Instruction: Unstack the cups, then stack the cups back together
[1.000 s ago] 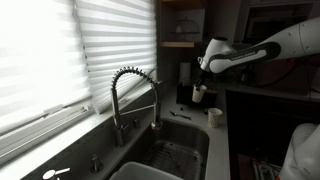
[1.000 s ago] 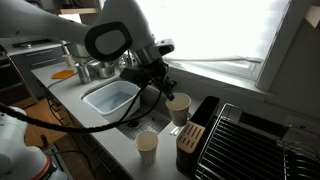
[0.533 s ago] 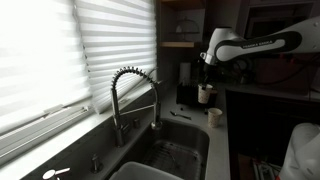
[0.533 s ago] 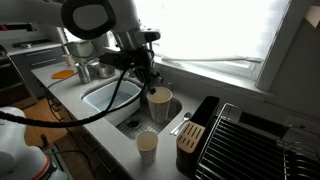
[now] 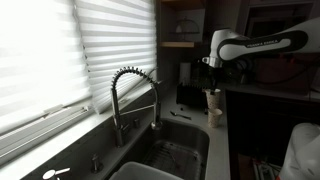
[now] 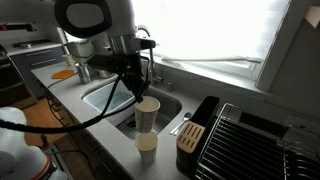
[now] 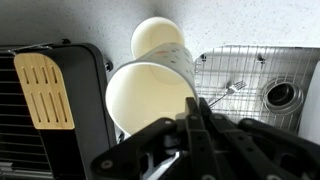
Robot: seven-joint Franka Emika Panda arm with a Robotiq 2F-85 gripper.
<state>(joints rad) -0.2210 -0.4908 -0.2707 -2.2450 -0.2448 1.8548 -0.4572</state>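
Observation:
The standing cup's opening [image 6: 148, 140] [image 7: 156, 31] is below my gripper and faces up. I will lower my gripper until the held cup sits inside, then let go of the held cup's rim.
My gripper [image 6: 142, 92] is shut on the rim of a cream-white cup [image 6: 147, 114] and holds it in the air. The second cup [image 6: 147, 147] stands upright on the counter just below it, apart from it. Both also show in an exterior view: the held cup [image 5: 212, 98] above the standing cup [image 5: 215, 117], with the gripper [image 5: 211, 82] on top. In the wrist view the held cup's open mouth [image 7: 148, 100] fills the middle. The gripper [image 7: 190, 112] pinches its right rim. The standing cup [image 7: 160, 40] shows beyond it.
A coiled faucet [image 5: 135, 95] stands over the steel sink [image 7: 285, 62], which holds a fork [image 7: 228, 92]. A knife block [image 6: 191, 138] and a dish rack [image 6: 250, 140] stand next to the cups. A dark tall appliance [image 5: 185, 85] stands behind.
My gripper has carried the held cup sideways along the counter, from beside the standing cup to right above it, and a little higher.

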